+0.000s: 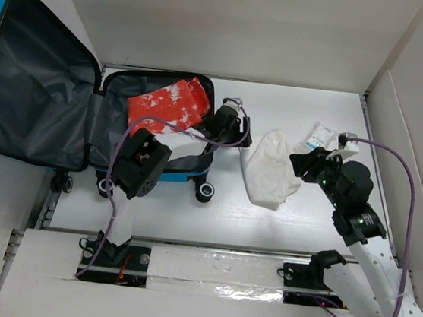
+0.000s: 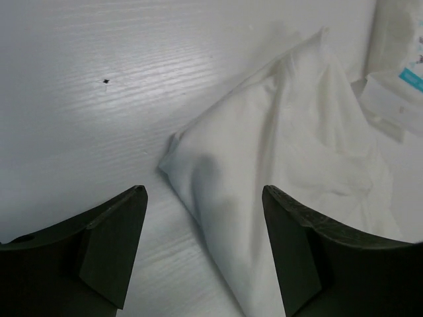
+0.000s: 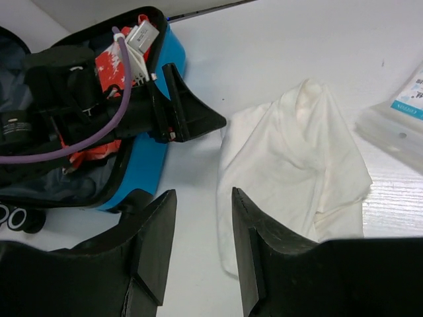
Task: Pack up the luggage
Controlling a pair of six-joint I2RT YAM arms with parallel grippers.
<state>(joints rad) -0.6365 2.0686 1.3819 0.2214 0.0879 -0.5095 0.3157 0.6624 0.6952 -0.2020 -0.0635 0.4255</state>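
Observation:
I will move my left gripper back next along the white cloth's edge by the luggage (image 1: 186, 175), then down onto the middle of that edge.
The luggage (image 1: 186, 175) lies open at the left: a bright-blue shell (image 3: 142, 165) with dark grey lining and its lid (image 1: 36, 85) folded out. A red garment with white print (image 1: 168, 104) lies in the base. A crumpled white cloth (image 1: 271, 170) rests on the table to the right of it. My left gripper (image 1: 245, 140) reaches across the luggage's right edge and stands open, the cloth's (image 2: 291, 145) corner just ahead between its fingers (image 2: 112, 238). My right gripper (image 1: 299, 165) hovers open by the cloth's (image 3: 297, 158) right side, holding nothing.
A small clear packet with a blue-and-white label (image 1: 321, 134) lies just beyond the white cloth, near the right gripper. White walls enclose the table at the back and right. The luggage's black wheels (image 1: 205, 191) face the near edge.

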